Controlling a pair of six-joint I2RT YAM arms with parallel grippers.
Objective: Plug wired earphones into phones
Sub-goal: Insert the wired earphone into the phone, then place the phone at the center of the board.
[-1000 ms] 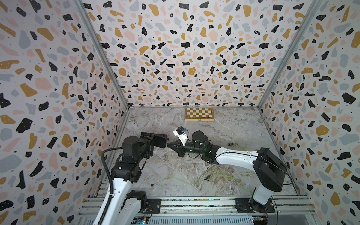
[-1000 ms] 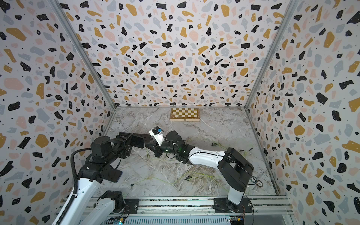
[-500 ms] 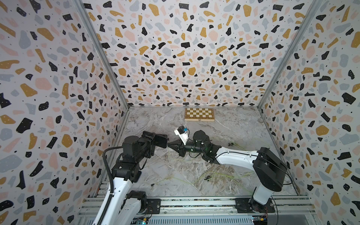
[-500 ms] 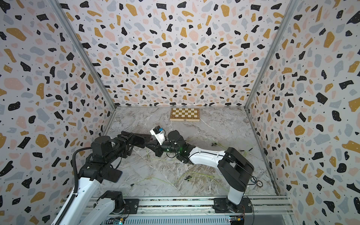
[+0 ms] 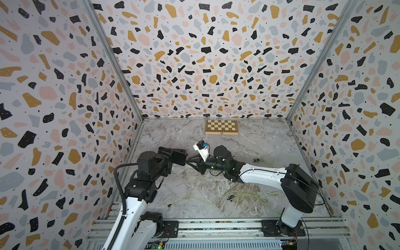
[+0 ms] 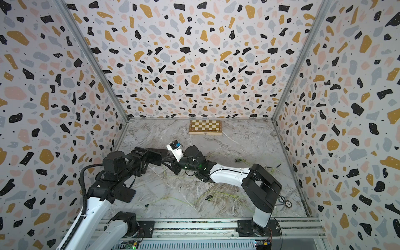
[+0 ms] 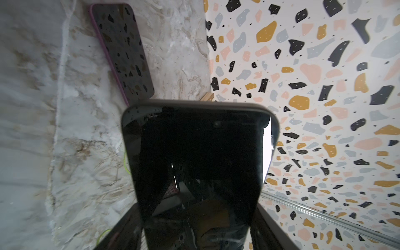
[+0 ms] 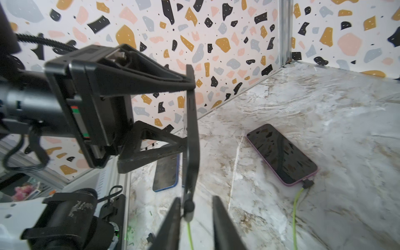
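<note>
Next, my left gripper tips, lowers and releases the black phone onto bare marble (image 5: 175,171) (image 7: 28,85) beside the purple-cased phone, since the plug sits in the black phone's end.
My left gripper (image 5: 179,156) holds a black phone (image 7: 199,155) in the air, shut on its two long sides. The right wrist view shows that phone (image 8: 191,129) edge-on. A small black plug (image 8: 188,208) sits at its lower end, and a yellow-green earphone cable (image 8: 190,236) hangs from the plug. My right gripper (image 8: 195,214) is open; its fingers (image 8: 218,216) stand on either side of the plug with a gap on one side. A purple-cased phone (image 8: 281,153) lies flat on the table with another plug (image 8: 307,184) and cable in it. A blue-cased phone (image 8: 165,173) lies below the left arm.
A wooden chessboard box (image 5: 221,127) lies at the back wall. Loose earphone cables (image 5: 244,194) with a black earbud (image 5: 230,197) are strewn over the front right of the marble table, and more (image 5: 257,160) lie beyond the right arm. Patterned walls close in three sides.
My right gripper's jaws have parted from the plug, which stays at the held phone's end. Both arms have barely moved.
</note>
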